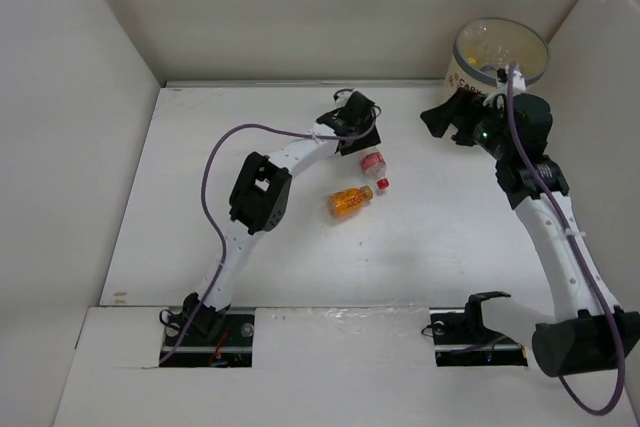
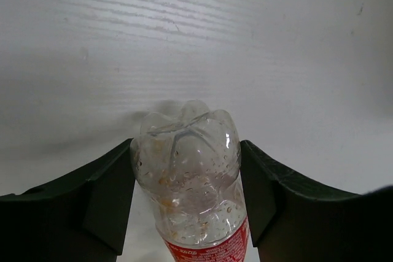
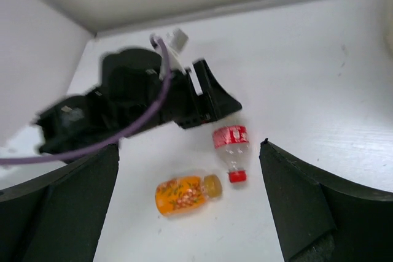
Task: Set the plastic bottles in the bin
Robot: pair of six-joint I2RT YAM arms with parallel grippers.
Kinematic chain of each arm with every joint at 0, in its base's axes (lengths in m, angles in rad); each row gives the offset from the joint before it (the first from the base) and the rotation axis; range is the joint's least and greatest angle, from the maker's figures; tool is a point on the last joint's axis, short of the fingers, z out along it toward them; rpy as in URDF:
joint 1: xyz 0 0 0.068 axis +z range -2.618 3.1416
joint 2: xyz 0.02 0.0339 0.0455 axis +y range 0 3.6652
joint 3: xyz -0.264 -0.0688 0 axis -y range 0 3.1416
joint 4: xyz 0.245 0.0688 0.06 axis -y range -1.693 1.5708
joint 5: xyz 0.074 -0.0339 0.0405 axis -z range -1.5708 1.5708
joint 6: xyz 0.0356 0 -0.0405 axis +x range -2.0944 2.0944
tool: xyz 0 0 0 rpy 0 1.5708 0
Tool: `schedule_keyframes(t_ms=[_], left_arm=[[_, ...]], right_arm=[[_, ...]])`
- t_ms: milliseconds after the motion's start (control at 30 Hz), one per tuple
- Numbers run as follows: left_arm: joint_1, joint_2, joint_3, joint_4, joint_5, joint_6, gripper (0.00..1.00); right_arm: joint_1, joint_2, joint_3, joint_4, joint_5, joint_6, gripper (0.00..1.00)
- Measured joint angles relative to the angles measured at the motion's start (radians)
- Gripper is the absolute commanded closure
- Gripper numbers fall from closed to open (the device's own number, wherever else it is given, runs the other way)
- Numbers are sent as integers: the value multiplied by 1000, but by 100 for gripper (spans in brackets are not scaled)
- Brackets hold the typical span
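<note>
I need to move my right gripper to the left in the top view next, onto the bottle's red label [image 1: 373, 163] [image 3: 230, 135], because my left gripper already covers the clear bottom end of the bottle.
The red-labelled bottle [image 1: 373, 164] with a red cap lies on the table, cap toward me. My left gripper [image 1: 354, 137] is shut on its clear base end [image 2: 187, 176], one finger against each side. The orange bottle [image 1: 350, 201] lies loose just in front of it and also shows in the right wrist view [image 3: 184, 194], beside the red-labelled bottle [image 3: 231, 146]. The bin [image 1: 463, 75] stands at the back right, with clear plastic shapes inside. My right gripper [image 1: 447, 119] hangs open and empty in the air beside the bin [image 3: 189, 170].
White walls close in the table at the back and on both sides. The left arm's purple cable [image 1: 240, 137] loops over the left part of the table. The arm bases sit at the near edge.
</note>
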State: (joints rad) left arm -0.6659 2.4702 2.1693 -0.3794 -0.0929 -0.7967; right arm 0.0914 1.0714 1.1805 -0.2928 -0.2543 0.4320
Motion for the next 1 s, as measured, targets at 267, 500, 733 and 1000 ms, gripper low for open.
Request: schedule_keyframes(t_ms=[267,500,733,1000], left_arm=[[10,-298,-142,13,41,135,100],[13,-577,-243,77,100,178,100],[13,-662,-319,121,186,190,100],[10,-674,-396,134,212,190,100]], right_arm=[[28,95,-183,160,-245,-49,0],[133,180,-178,288,-320,-68,0],[215,248,-159,388,-332,-65,0],[249,329,-101,463,-348,-32,32]])
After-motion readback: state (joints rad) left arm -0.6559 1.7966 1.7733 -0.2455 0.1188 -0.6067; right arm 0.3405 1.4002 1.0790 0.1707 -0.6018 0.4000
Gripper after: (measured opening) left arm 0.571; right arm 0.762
